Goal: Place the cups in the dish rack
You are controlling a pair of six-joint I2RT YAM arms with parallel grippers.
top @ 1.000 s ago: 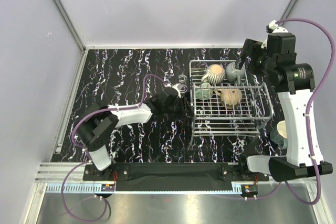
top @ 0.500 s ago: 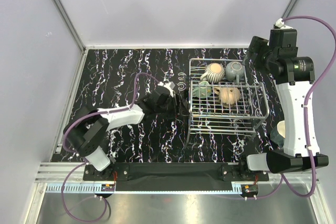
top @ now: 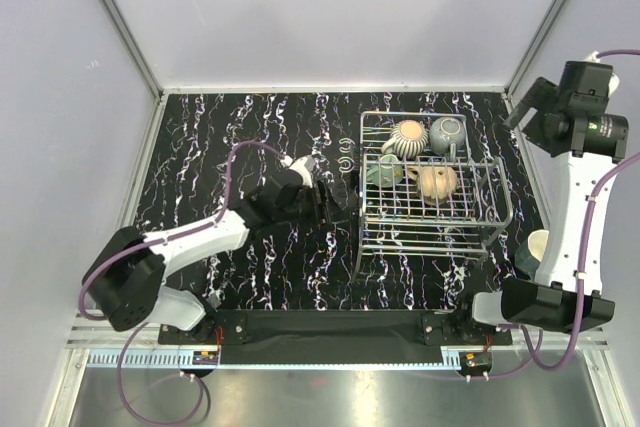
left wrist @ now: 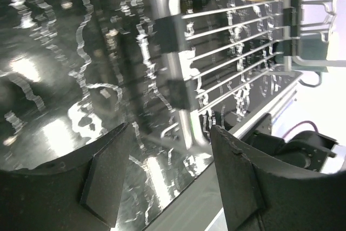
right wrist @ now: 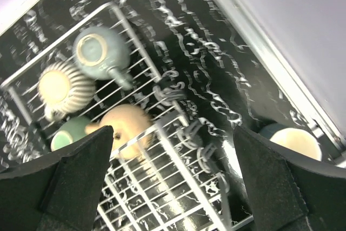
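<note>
My right gripper goes down and back to the dark teal cup next and closes on its far rim (top: pixel 537 232). The cup still stands outside the rack (top: pixel 440 222), opening up.
The silver wire dish rack (top: pixel 440 222) stands right of centre. At its far end lie four cups: a cream ribbed one (top: pixel 408 137), a grey-green one (top: pixel 448 134), a teal-green one (top: pixel 385 173) and a tan one (top: pixel 438 183). A dark teal cup (top: pixel 531 251) stands on the table right of the rack, partly behind the right arm. My left gripper (top: pixel 335 205) is open and empty, low beside the rack's left side (left wrist: pixel 178 52). My right gripper (top: pixel 522 107) is open and empty, raised above the rack's far right corner. The right wrist view looks down on the rack (right wrist: pixel 178 187), the grey-green cup (right wrist: pixel 100 52) and the dark teal cup (right wrist: pixel 292 142).
The table top is black with white veins (top: pixel 230 137), closed in by pale walls on a metal frame on the left, far and right sides. The arm bases sit on a black bar (top: pixel 330 325) at the near edge.
My right gripper has drawn up and to the right, away from the grey-green cup, which stays in the rack. My left arm has risen a little, its gripper still beside the rack's left side.
</note>
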